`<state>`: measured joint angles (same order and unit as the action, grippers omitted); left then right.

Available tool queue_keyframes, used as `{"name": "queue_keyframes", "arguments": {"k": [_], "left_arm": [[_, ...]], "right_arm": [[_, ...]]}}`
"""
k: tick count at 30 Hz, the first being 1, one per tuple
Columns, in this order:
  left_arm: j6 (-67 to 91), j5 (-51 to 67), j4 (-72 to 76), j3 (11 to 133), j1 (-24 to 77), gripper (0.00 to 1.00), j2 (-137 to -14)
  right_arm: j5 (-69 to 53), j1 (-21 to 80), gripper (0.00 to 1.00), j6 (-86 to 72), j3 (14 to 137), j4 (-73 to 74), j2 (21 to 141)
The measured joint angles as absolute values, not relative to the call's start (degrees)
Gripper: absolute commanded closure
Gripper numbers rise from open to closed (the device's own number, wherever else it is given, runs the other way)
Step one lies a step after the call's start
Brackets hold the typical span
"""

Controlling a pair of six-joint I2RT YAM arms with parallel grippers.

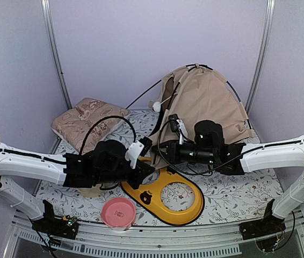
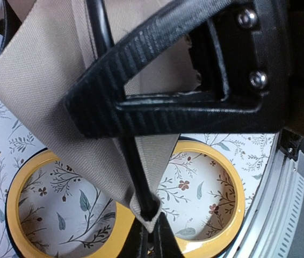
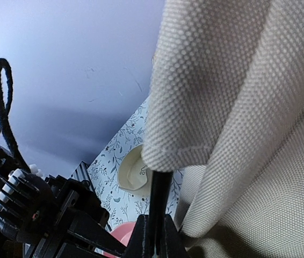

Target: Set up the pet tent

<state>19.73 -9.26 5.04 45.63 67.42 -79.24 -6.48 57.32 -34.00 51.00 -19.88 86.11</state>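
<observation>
The end of the black pole is down at the tent's bottom corner, so my right gripper should move down a little and then open its fingers to let go of the pole below the tent's hem.
The beige pet tent stands partly raised at the back right, with thin black poles arching out of it and a white pom-pom at its left. My left gripper is shut on a fabric corner of the tent, where a black pole ends in its pocket, just above the yellow stand. My right gripper is shut on a black pole just below the hem of the tent fabric. The two grippers are close together in front of the tent.
A floral pillow lies at the back left. A yellow two-ring bowl stand lies in front of the grippers, a pink bowl near the front edge, and a cream bowl under the left arm. Purple walls enclose the table.
</observation>
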Motion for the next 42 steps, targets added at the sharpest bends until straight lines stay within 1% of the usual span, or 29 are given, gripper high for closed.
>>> {"name": "queue_keyframes", "arguments": {"k": [1, 5, 7, 9, 12, 13, 14, 16, 18, 19, 21, 24, 28, 34, 42], "left_arm": [[19.94, -8.73, 4.71, 45.63, 67.05, 0.95, -78.96], [21.56, -6.85, 3.49, 45.65, 65.41, 0.85, -77.47], [22.17, -6.15, 3.97, 45.63, 64.53, 0.81, -75.96], [23.16, -5.63, 4.58, 45.63, 63.51, 0.79, -73.54], [24.18, -5.28, 5.74, 45.56, 62.13, 0.79, -70.98], [24.47, -5.26, 6.15, 45.43, 61.71, 0.79, -70.35], [24.67, -5.23, 6.44, 45.28, 61.45, 0.78, -70.04], [25.1, -5.15, 6.63, 44.86, 60.99, 0.76, -69.76], [25.41, -5.04, 6.5, 44.4, 60.53, 0.76, -69.84], [25.61, -4.86, 6.44, 44.29, 60.23, 0.76, -69.93], [25.93, -4.4, 6.39, 44.29, 59.33, 0.77, -70.57], [26.28, -3.11, 6.35, 44.42, 57.89, 0.79, -72.55], [26.46, -1.69, 6.15, 44.62, 57.47, 0.84, -76.18], [27.2, -0.23, 6.57, 42.41, 57.47, 0.85, -77.08], [28.01, 1.37, 6.74, 39.2, 57.47, 0.85, -77.08]], "right_arm": [[-6.39, 57.43, 1.0, -33.91, 51.33, -20.18, 86.5], [-6.42, 57.49, 1.0, -34.02, 51.75, -21.43, 87.26], [-5.89, 57.45, 1.0, -33.98, 51.75, -19.84, 87.61], [-5.63, 57.25, 0.96, -33.98, 51.7, -18.76, 88.05], [-5.28, 57.08, 0.85, -33.95, 51.68, -17.12, 88.49], [-5.28, 57.04, 0.8, -34.13, 51.68, -16.91, 88.51], [-5.28, 56.97, 0.71, -34.24, 51.68, -16.71, 88.51], [-5.3, 56.95, 0.6, -34.46, 51.7, -16.62, 88.51], [-5.3, 56.93, 0.54, -34.92, 51.75, -16.25, 88.51], [-5.28, 56.93, 0.52, -34.61, 51.96, -15.64, 88.49], [-5.04, 56.93, 0.53, -34.61, 52.36, -14.48, 88.42], [-4.58, 56.62, 0.57, -34.65, 53.06, -12.49, 87.77], [-4.56, 55.59, 0.67, -34.98, 53.41, -10.52, 86.61], [-6.61, 55.09, 0.66, -36.77, 53.43, -8.97, 86.54], [-8.19, 59.24, 0.64, -41.01, 52.64, -8.8, 86.54]]}}
